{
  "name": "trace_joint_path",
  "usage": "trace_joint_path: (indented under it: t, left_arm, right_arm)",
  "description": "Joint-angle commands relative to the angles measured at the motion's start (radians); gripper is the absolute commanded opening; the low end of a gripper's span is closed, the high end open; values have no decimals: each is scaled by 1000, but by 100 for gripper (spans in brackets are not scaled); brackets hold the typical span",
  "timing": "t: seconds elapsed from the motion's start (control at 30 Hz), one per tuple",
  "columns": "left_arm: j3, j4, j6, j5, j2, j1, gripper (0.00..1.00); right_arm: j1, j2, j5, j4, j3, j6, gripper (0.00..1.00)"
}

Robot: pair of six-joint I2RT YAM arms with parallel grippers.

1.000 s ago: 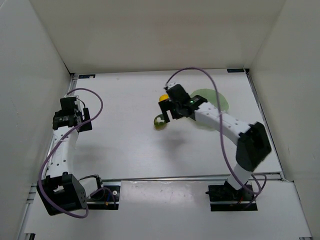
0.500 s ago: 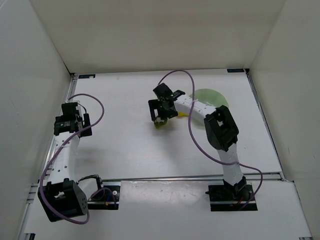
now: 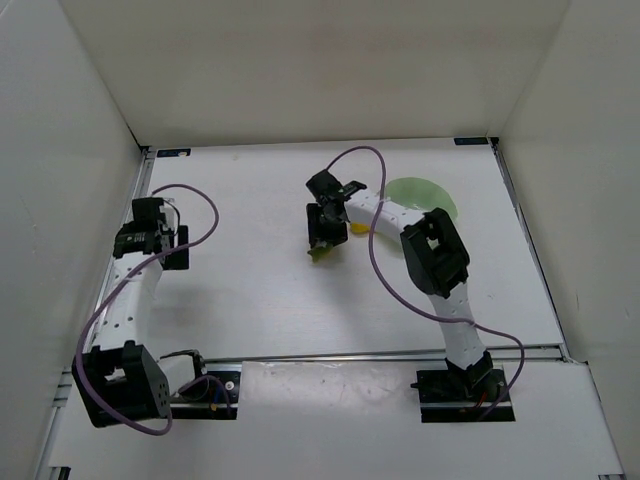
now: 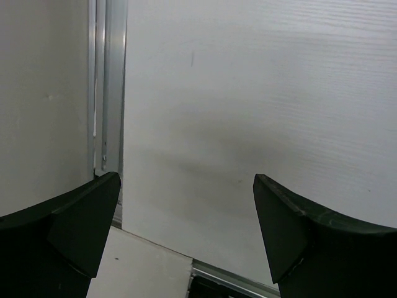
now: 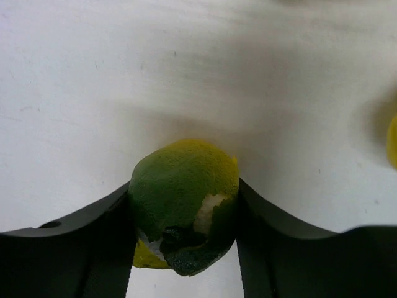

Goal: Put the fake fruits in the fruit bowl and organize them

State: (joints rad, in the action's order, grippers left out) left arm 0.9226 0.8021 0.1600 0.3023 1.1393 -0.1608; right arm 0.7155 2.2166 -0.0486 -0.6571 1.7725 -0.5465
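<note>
I will next reach across the table and down over the yellow fake fruit, because it lies to the right of my empty left gripper in the top view.
In the right wrist view the round dark green fruit (image 5: pixel 183 195), with its white patch, sits on the table between the two black fingers, and both touch its sides. My right gripper (image 5: pixel 184 186) is shut on it. From above, that gripper (image 3: pixel 322 236) reaches left of the pale green fruit bowl (image 3: pixel 432 193), with the green fruit (image 3: pixel 320 251) under its tips. A yellow fruit (image 3: pixel 358 228) peeks out beside the right arm and shows as a sliver at the edge (image 5: pixel 392 141). My left gripper (image 3: pixel 158 240) hovers at the far left, open and holding nothing (image 4: pixel 186 205).
White enclosure walls ring the table on the left, back and right. A metal rail (image 4: pixel 108 93) runs along the table's left edge just under the left gripper. Purple cables loop over both arms.
The right arm swung left and lowered over the green fruit, and its jaws closed on it. The left arm drifted slightly to the right.
</note>
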Motion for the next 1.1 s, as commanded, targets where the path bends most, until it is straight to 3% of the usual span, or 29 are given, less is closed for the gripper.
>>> trace_joint_path:
  t: [0.0, 0.17, 0.2, 0.37, 0.47, 0.5, 0.6, 0.8, 1.07]
  left_arm:
    - [106, -15, 84, -64, 7, 110, 99]
    - [208, -6, 159, 6, 120, 364, 99]
    - [226, -6, 170, 26, 146, 441, 99]
    - [413, -15, 210, 97, 341, 605, 99]
    - [568, -24, 236, 107, 497, 685, 99]
    - [612, -24, 248, 107, 583, 702, 99]
    - [806, -24, 286, 107, 722, 751, 99]
    - [1157, -24, 453, 69, 1059, 831, 99]
    - [1180, -24, 651, -135, 1191, 840, 99]
  right_arm:
    - [6, -179, 9, -26, -53, 11, 23]
    - [-80, -462, -138, 13, -185, -3, 24]
    - [-106, -492, -166, 13, -209, -18, 25]
    - [-330, -566, -252, -32, -327, -53, 30]
    - [-445, -534, -174, -32, -360, -24, 51]
    - [-468, -517, -134, -32, -360, -7, 71]
    - [-522, -463, -48, -41, -320, 37, 98]
    - [-580, -527, -48, -50, -300, 46, 100]
    - [-691, -699, -88, -72, -364, 109, 100]
